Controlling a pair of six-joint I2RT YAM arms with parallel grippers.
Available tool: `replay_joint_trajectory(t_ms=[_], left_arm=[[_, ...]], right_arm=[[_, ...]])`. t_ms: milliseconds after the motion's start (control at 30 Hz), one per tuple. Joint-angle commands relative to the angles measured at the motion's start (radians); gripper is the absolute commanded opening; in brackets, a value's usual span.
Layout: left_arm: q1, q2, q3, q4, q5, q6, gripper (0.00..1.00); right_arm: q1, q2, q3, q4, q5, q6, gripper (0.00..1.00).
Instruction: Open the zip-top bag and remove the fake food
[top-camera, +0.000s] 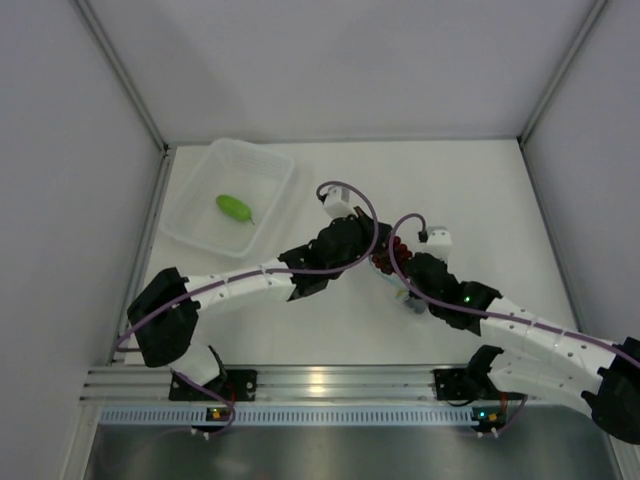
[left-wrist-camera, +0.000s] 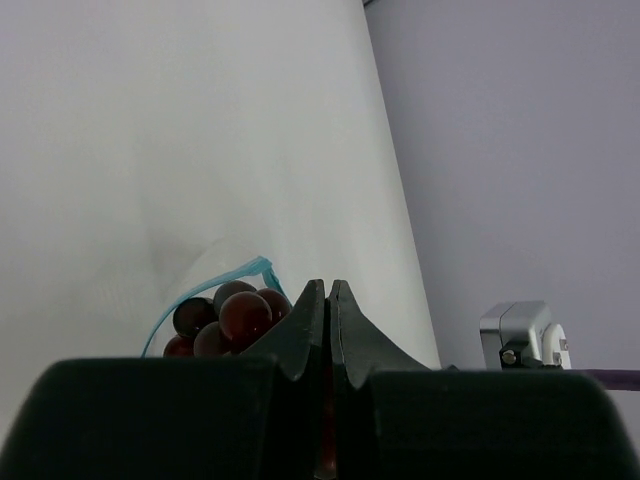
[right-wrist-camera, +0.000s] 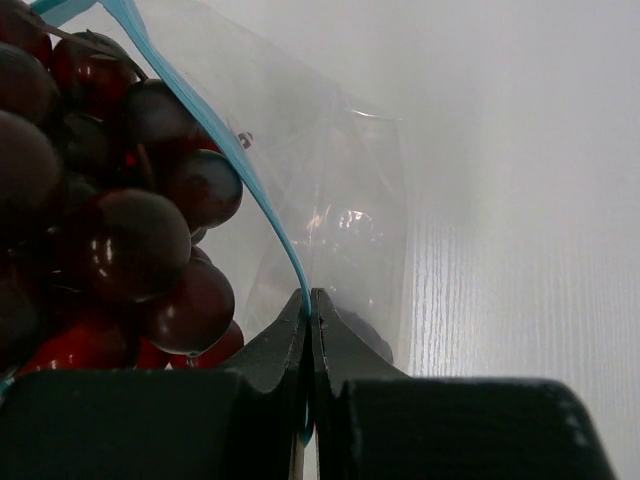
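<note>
The green piece (top-camera: 234, 208) is already in the tub, so the robot will next lift its left gripper, move the grape bunch over the free part of the tub's bottom, lower it and let go.
The zip-top bag (right-wrist-camera: 345, 170) is clear, with a blue zip strip (right-wrist-camera: 215, 150). My right gripper (right-wrist-camera: 310, 293) is shut on that strip. The dark red grape bunch (right-wrist-camera: 130, 240) bulges at the bag's mouth. In the left wrist view the grape bunch (left-wrist-camera: 240, 315) sits just left of my left gripper (left-wrist-camera: 326, 285), whose jaws are shut with a thin red sliver between them. From above, the left gripper (top-camera: 372, 258) and right gripper (top-camera: 400, 285) meet at the grape bunch (top-camera: 386, 260) mid-table. A dim dark shape (right-wrist-camera: 345, 230) shows through the plastic. The green piece (top-camera: 234, 208) lies in the tub.
A translucent rectangular tub (top-camera: 277, 205) stands at the back left of the white table. Grey walls close in the back and both sides. An aluminium rail (top-camera: 320, 385) runs along the near edge. The right wrist's camera housing (left-wrist-camera: 520, 335) shows beside the left gripper.
</note>
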Motion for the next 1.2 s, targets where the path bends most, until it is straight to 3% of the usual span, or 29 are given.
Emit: replay_joint_trajectory(t_ms=[0, 400, 1167], left_arm=[[0.020, -0.043, -0.014, 0.125, 0.079, -0.046, 0.00], [0.086, -0.111, -0.057, 0.151, 0.205, -0.112, 0.00], [0.138, -0.237, -0.031, 0.079, 0.241, -0.030, 0.00]], right_arm=[[0.019, 0.005, 0.014, 0.041, 0.031, 0.023, 0.00], [0.008, 0.014, 0.039, 0.067, 0.101, 0.056, 0.00], [-0.013, 0.078, 0.099, 0.067, 0.163, 0.030, 0.00]])
